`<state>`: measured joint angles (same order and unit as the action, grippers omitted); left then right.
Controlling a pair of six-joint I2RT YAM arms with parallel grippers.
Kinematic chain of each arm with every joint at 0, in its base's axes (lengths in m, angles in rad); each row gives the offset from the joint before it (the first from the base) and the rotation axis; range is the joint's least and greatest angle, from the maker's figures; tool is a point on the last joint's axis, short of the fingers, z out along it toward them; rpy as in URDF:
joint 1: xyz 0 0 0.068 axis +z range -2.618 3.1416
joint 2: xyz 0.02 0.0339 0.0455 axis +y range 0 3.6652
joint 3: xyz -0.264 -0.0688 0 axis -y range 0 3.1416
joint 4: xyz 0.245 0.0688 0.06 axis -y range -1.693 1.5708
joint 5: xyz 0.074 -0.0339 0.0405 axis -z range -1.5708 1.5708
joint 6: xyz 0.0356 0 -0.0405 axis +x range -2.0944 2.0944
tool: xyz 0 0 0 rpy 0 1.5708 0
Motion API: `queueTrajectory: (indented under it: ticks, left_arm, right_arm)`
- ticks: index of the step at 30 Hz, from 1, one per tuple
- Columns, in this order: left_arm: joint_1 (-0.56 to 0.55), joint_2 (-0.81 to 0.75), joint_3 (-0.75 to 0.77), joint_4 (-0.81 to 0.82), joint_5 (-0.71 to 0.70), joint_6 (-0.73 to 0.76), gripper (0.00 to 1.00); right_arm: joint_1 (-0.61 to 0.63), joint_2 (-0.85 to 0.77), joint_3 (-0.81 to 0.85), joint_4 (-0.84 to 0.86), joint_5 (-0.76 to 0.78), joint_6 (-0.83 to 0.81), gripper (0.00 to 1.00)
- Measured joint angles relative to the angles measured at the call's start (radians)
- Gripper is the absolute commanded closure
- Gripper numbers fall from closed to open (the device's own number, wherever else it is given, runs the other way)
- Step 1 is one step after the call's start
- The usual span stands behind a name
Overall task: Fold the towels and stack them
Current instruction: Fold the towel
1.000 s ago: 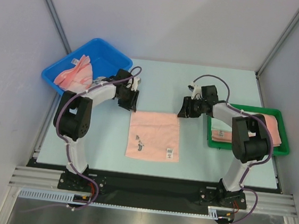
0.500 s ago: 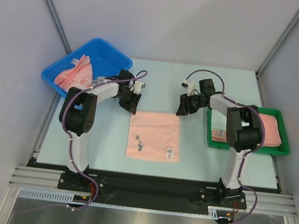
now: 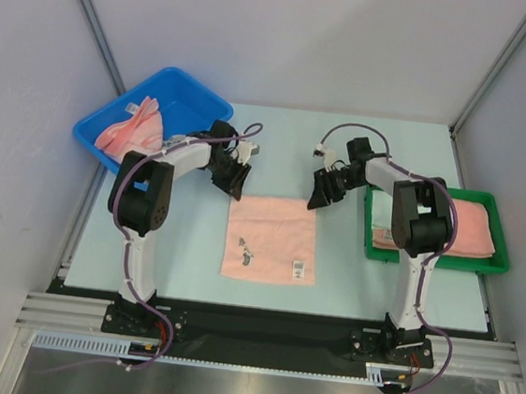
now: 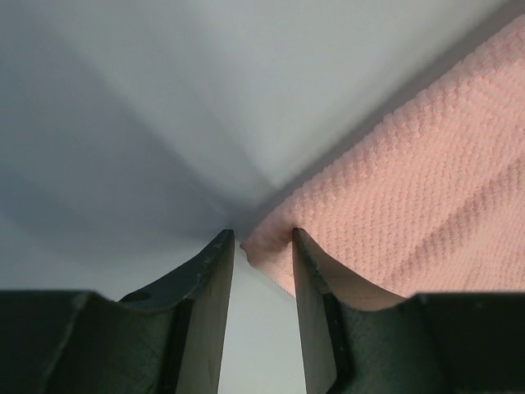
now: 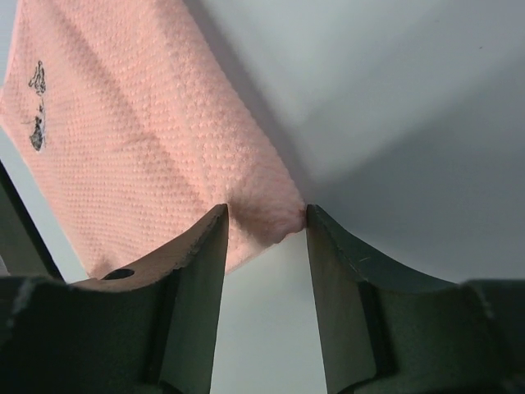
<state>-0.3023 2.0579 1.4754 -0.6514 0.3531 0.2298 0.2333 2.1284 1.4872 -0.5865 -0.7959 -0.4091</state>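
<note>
The towel's far corner (image 3: pixel 233 200) (image 4: pixel 269 240) nearest the blue bin lies between the fingers of my left gripper, so next that gripper will stay low in place and close its fingers on the corner.
A salmon-pink towel (image 3: pixel 270 238) lies flat on the table's middle, with a small dark print and a label near its front edge. My left gripper (image 3: pixel 234 192) is at its far left corner. In the left wrist view the jaws (image 4: pixel 258 238) stand apart with the towel's corner (image 4: pixel 410 213) between the tips. My right gripper (image 3: pixel 317 201) is at the far right corner. In the right wrist view the open jaws (image 5: pixel 267 213) straddle the corner of the towel (image 5: pixel 139 139). More pink towels (image 3: pixel 131 127) lie crumpled in the blue bin (image 3: pixel 184 95).
A green tray (image 3: pixel 501 264) at the right holds folded pink towels (image 3: pixel 471 228). The blue bin stands at the far left. Grey walls enclose the table on three sides.
Both arms have shifted, bringing the grippers slightly inward and down onto the towel's two far corners. The towel has not moved.
</note>
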Motion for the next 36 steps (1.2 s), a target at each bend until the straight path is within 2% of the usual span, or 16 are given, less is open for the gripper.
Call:
queueTrajectory:
  ticks: [2,4,5,7,8,11,12,13,15,19,30,36]
  left_arm:
    - [0.000,0.018,0.024,-0.010,0.005,0.005,0.60]
    - [0.000,0.033,0.047,-0.013,0.013,0.008,0.66]
    - [0.000,0.040,0.054,-0.013,0.015,0.011,0.72]
    - [0.001,0.045,0.058,-0.013,0.018,0.016,0.80]
    - [0.002,0.048,0.060,-0.013,0.022,0.016,0.90]
    - [0.002,0.052,0.061,-0.012,0.029,0.025,1.00]
    - [0.002,0.053,0.062,-0.014,0.032,0.026,1.00]
    - [0.002,0.055,0.065,-0.016,0.035,0.026,1.00]
    - [0.004,0.060,0.071,-0.022,0.043,0.027,1.00]
    - [0.008,0.069,0.084,-0.035,0.055,0.033,1.00]
    - [0.014,0.080,0.127,-0.085,0.077,0.024,1.00]
    - [0.014,0.035,0.158,-0.108,0.077,0.000,1.00]
  right_arm:
    - [0.000,0.006,0.007,-0.016,-0.005,-0.011,0.58]
    - [-0.001,0.006,0.011,-0.024,-0.004,-0.017,0.64]
    - [-0.002,0.006,0.015,-0.026,-0.005,-0.019,0.73]
    - [-0.005,0.006,0.019,-0.027,-0.004,-0.017,0.75]
    - [-0.007,0.006,0.022,-0.028,-0.004,-0.018,0.75]
    - [-0.012,0.006,0.031,-0.021,-0.003,-0.016,0.73]
    - [-0.013,0.006,0.035,-0.021,-0.003,-0.016,0.74]
    - [-0.015,0.009,0.042,-0.024,-0.005,-0.015,0.82]
    - [-0.015,0.018,0.062,-0.027,-0.006,-0.015,0.91]
    - [-0.019,0.047,0.105,-0.031,-0.009,-0.014,1.00]
    - [-0.058,0.051,0.084,0.021,-0.019,0.030,1.00]
    - [-0.064,-0.077,-0.034,0.138,0.033,0.127,1.00]
